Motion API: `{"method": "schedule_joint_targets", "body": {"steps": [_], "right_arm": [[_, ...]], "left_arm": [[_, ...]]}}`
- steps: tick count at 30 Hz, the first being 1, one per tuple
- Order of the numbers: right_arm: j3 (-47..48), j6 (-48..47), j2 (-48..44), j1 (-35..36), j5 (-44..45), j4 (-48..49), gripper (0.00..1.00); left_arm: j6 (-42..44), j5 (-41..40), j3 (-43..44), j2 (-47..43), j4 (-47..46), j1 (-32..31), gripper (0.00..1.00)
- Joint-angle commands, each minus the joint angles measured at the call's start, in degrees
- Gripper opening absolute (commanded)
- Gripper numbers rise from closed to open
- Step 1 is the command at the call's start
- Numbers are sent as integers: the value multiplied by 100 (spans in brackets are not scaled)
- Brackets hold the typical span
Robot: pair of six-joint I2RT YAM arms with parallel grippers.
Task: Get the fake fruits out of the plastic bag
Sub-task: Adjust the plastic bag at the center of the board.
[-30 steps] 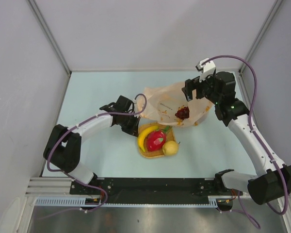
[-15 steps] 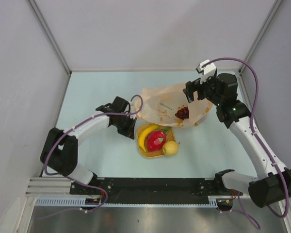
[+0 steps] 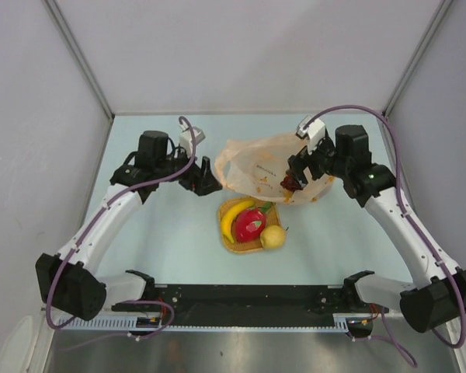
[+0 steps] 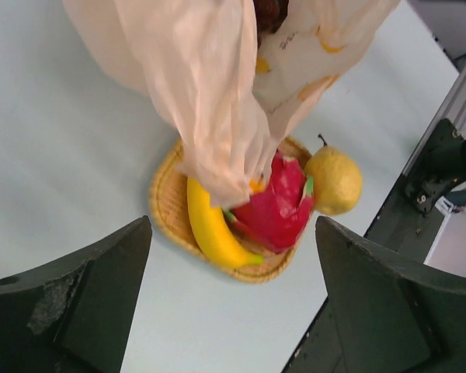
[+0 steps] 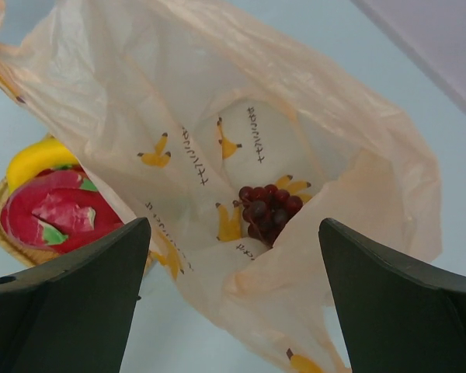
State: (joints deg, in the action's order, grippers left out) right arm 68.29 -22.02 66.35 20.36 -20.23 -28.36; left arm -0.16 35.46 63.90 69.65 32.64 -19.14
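Note:
My left gripper moves outward and toward the bag next, to bring the bag's loose end, just beyond its open fingers, between them.
The plastic bag (image 3: 260, 165) lies crumpled at the table's middle back, its mouth toward the right arm. Dark red grapes (image 5: 269, 208) rest inside it, also seen from above (image 3: 290, 183). My right gripper (image 3: 297, 172) hovers open over the bag's mouth, just above the grapes. An orange woven tray (image 3: 228, 242) in front of the bag holds the banana (image 3: 232, 218), the red fruit (image 3: 251, 224) and the round yellow fruit (image 3: 272, 237). My left gripper (image 3: 204, 179) stands open just left of the bag, nothing between its fingers. In the left wrist view the bag (image 4: 210, 93) drapes over the tray's back edge.
A black rail (image 3: 241, 299) with both arm bases runs along the near edge. Grey walls close the table at the back and both sides. A metal frame post (image 3: 78, 58) stands at the back left.
My left gripper has opened, moved away from beside the tray, and drawn back up and to the left. The right gripper has come down and left toward the grapes.

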Motion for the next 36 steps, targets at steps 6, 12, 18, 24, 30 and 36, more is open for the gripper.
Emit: {"method": "schedule_joint_targets", "body": {"steps": [6, 12, 18, 24, 30, 36], "right_arm": [[-35, -882, 826, 337, 941, -144, 93], [-764, -953, 1065, 223, 1574, 366, 94], [-1924, -1366, 231, 74, 1917, -214, 93], [-2022, -1716, 456, -102, 2487, 777, 98], [-533, -2991, 2231, -741, 3577, 2588, 100], [2298, -2712, 3727, -1254, 3957, 2863, 99]], "left_arm": [[-713, -353, 527, 909, -1621, -494, 93], [-740, -830, 685, 1253, -1603, -583, 0], [-687, -400, 177, 700, -1673, -591, 0], [-178, -382, 1313, 1460, -1595, -539, 0], [8, -364, 4158, 2930, -1472, -29, 0], [236, -786, 6255, 3889, -1769, 173, 0]]}}
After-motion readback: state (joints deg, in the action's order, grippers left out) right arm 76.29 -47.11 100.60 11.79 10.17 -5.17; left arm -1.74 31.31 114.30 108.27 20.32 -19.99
